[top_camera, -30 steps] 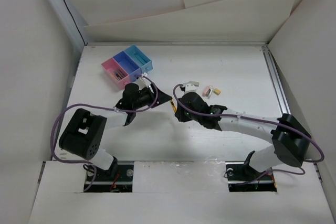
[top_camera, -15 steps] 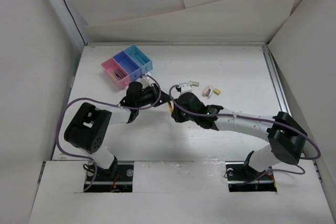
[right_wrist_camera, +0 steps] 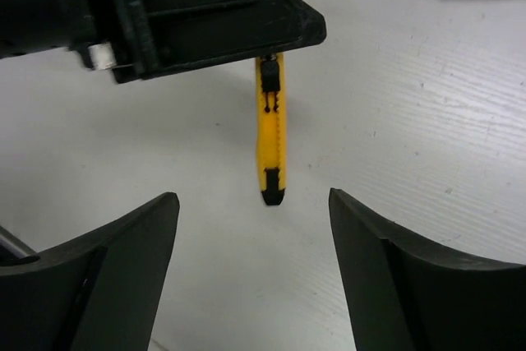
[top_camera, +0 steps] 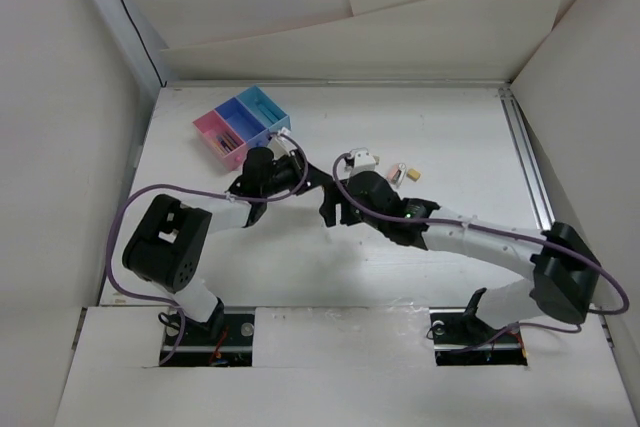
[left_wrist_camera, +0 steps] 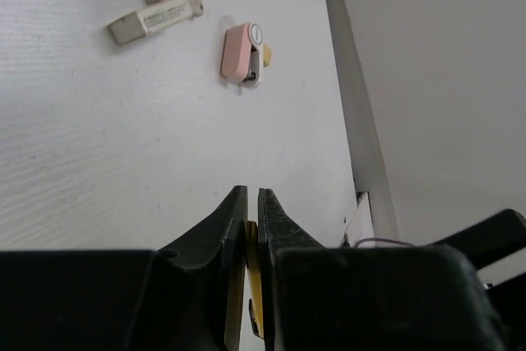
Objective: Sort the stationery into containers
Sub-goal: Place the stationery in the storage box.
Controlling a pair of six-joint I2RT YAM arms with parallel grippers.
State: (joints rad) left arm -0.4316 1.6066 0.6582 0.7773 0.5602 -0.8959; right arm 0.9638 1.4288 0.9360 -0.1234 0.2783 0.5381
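Note:
My left gripper is at a spot where the utility knife hangs outside the light blue container, so it should next go outward and to the left in the top view, over the container, to release.
A yellow and black utility knife [right_wrist_camera: 269, 141] hangs above the white table, and my left gripper [left_wrist_camera: 251, 195] is shut on its upper end [left_wrist_camera: 254, 269]. My right gripper [right_wrist_camera: 251, 203] stands open just below the knife's free end, with both fingers well apart from it. In the top view the two grippers meet at mid-table, the left gripper [top_camera: 320, 186] and the right gripper [top_camera: 331, 209]. The containers [top_camera: 200, 129], pink, purple-blue and light blue, stand at the far left with thin pens inside.
Beige erasers [left_wrist_camera: 156, 18] lie on the table beyond the grippers, beside a pink gadget [left_wrist_camera: 238, 53] and a small yellow piece [left_wrist_camera: 268, 57]. In the top view they lie right of centre [top_camera: 397, 173]. White walls close the table at the back and sides.
My right gripper has opened and let go of the yellow knife. My left gripper has shut on the knife and now holds it alone. Both arms shifted slightly toward the back.

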